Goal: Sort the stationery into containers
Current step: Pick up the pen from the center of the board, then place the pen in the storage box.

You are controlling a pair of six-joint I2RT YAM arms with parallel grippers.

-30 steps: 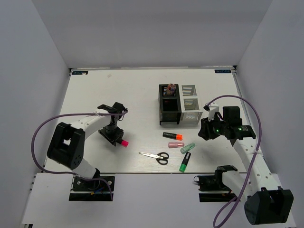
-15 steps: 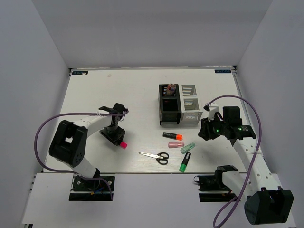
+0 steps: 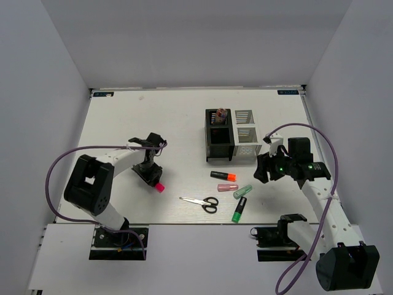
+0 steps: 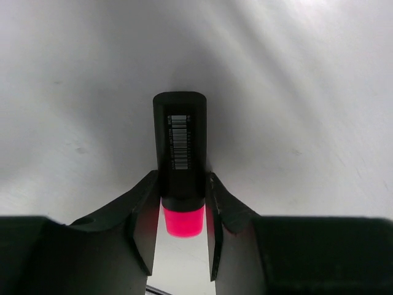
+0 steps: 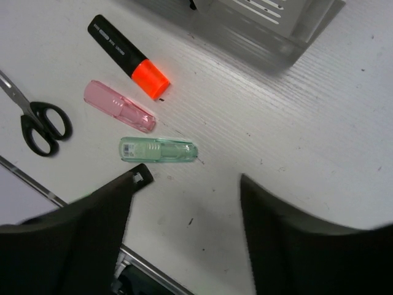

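Note:
The left gripper will next go up and over the black organizer's front section (image 3: 219, 134) and let go of the marker, because that section is outward and to the gripper's right in the top view.
My left gripper (image 3: 150, 174) is low on the table at the left, shut on the pink marker (image 3: 159, 187). In the left wrist view its two fingers press the marker's black body (image 4: 180, 147), pink cap toward the wrist, gripper (image 4: 181, 179). My right gripper (image 3: 263, 169) is open and empty, hovering right of the mint tube (image 5: 158, 149), gripper (image 5: 193, 178). The orange marker (image 3: 223, 176), pale pink tube (image 3: 227, 187), mint tube (image 3: 242, 191), green marker (image 3: 239, 209) and scissors (image 3: 201, 202) lie in front of the black organizer (image 3: 219, 136) and white organizer (image 3: 245, 138).
A few items stand in the black organizer's back compartment (image 3: 221, 114). The right wrist view shows the orange marker (image 5: 126, 55), pale pink tube (image 5: 120, 106), scissors (image 5: 37, 120), the white organizer's corner (image 5: 270, 18) and the table's near edge.
My left gripper and the pink marker have shifted slightly down and left. My right gripper has opened wider.

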